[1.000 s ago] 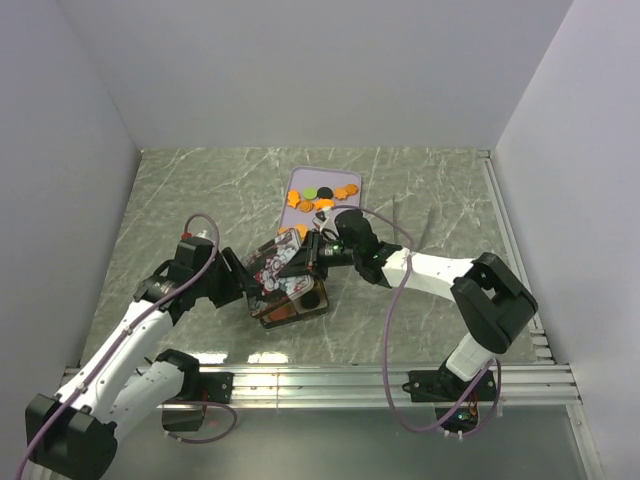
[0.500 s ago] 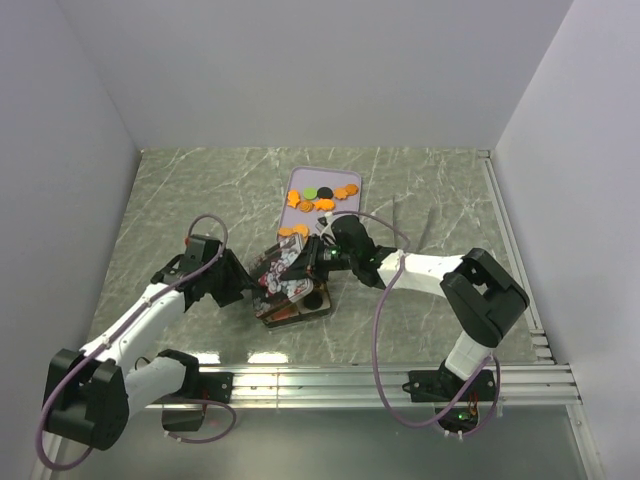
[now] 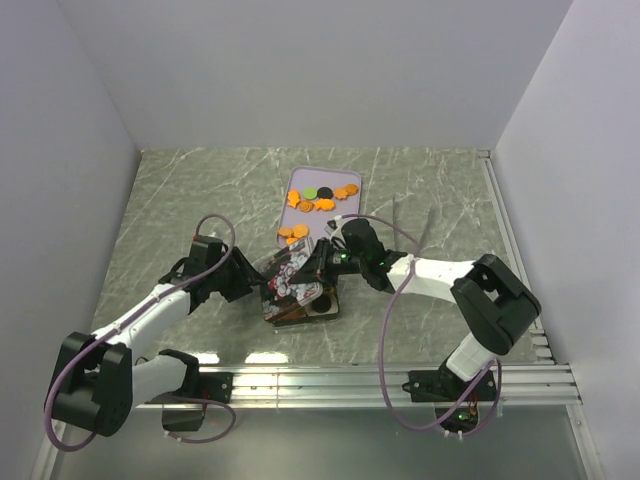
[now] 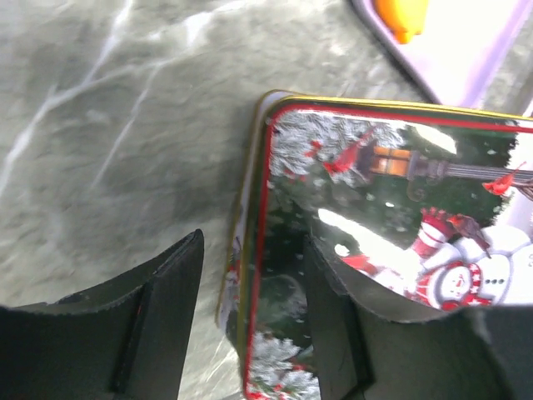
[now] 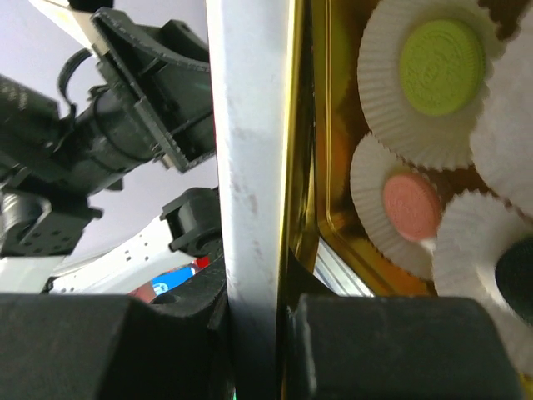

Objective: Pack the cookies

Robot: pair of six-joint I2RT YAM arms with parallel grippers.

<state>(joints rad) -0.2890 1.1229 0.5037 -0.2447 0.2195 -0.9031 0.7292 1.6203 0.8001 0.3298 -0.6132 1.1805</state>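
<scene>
I will pull the lid's rim (image 5: 250,167) to the right in the top view and release it, since the tin's uncovered side lies that way from my right gripper.
Orange cookies with a black and a green one (image 3: 320,198) lie on a lavender tray (image 3: 345,213); a few orange ones (image 3: 293,233) lie by its near corner. A tin (image 3: 312,308) holds white paper cups with a green cookie (image 5: 441,54) and a pink cookie (image 5: 410,206). Its snowman lid (image 3: 290,280) leans tilted over it. My right gripper (image 3: 320,263) is shut on the lid's rim (image 5: 250,167). My left gripper (image 3: 256,285) is open, its jaws either side of the lid's left edge (image 4: 250,250) without squeezing it.
The tray's corner with an orange cookie (image 4: 400,10) shows past the lid in the left wrist view. Grey walls enclose the marble table (image 3: 180,200) on three sides. An aluminium rail (image 3: 330,380) runs along the near edge.
The lid has tipped lower over the tin, and the tin has shifted slightly right and nearer. My left gripper has moved right, up to the lid's edge. My right gripper keeps its hold.
</scene>
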